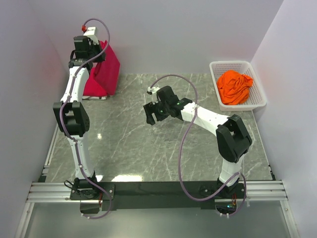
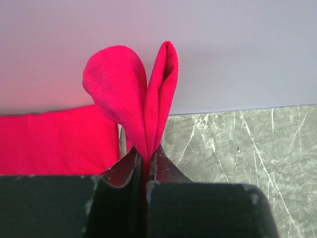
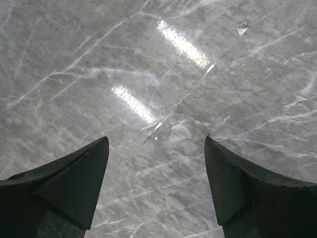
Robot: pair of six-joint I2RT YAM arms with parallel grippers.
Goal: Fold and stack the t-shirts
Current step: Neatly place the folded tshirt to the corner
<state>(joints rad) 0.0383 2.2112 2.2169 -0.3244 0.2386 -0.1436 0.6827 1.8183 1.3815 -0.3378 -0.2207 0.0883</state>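
The flat red cloth (image 1: 92,88) (image 2: 54,144) is below my left gripper, to its left in the wrist view, so my left gripper will next bring the still hanging fold down over it and let go.
A crimson red t-shirt (image 1: 105,71) hangs from my left gripper (image 1: 97,51) at the far left corner, its lower edge resting on the table. In the left wrist view the left gripper (image 2: 148,157) is shut on a pinched fold of the red t-shirt (image 2: 130,94), with more red cloth at the left. A bright orange t-shirt (image 1: 234,87) lies crumpled in the white basket (image 1: 258,93) at the far right. My right gripper (image 1: 153,114) is open and empty over the middle of the table; in the right wrist view the right gripper (image 3: 156,144) shows only bare marble between its jaws.
The grey marble table (image 1: 138,148) is walled at the left, back and right. The left arm stands tall along the left wall. A metal rail (image 1: 158,188) runs along the near edge.
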